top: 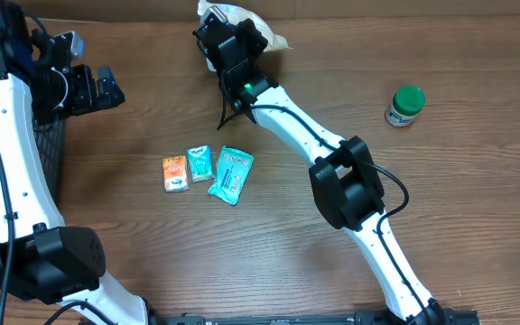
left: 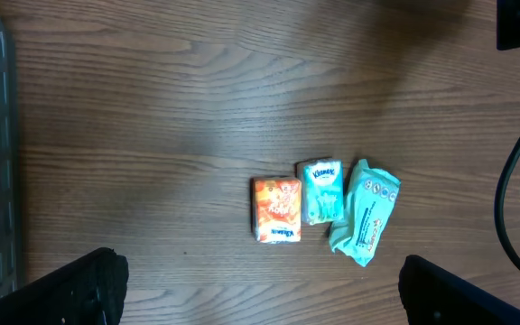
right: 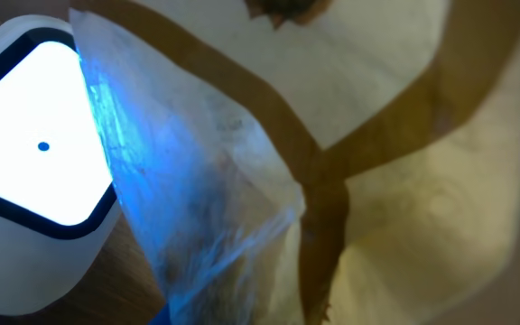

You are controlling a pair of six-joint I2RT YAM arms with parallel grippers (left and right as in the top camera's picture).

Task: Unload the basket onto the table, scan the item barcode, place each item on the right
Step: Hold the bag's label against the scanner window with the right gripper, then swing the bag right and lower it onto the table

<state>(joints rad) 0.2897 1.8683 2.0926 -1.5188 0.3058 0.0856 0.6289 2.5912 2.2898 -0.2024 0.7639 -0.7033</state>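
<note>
My right gripper swings back and down next and releases the packet on bare wood [top: 403, 149] beside the green-capped bottle, since that lies to its right in the overhead view.
The item is a cream packet [right: 377, 135] with brown stripes and a clear plastic edge, and it fills the right wrist view. That edge glows blue beside the white scanner [right: 34, 144], whose window is lit. From overhead, my right gripper [top: 233, 34] sits at the table's far edge, shut on the packet [top: 273, 38], which sticks out to its right. Its fingers are hidden in the wrist view. My left gripper [top: 106, 88] hovers at the far left, open and holding nothing; its fingertips [left: 79, 289] frame bare wood.
An orange tissue pack [top: 175, 173], a teal tissue pack [top: 199, 163] and a teal wipes packet [top: 232, 174] lie together left of centre. A green-capped bottle [top: 405, 106] stands at the right. A dark mesh basket [top: 51, 144] is at the left edge.
</note>
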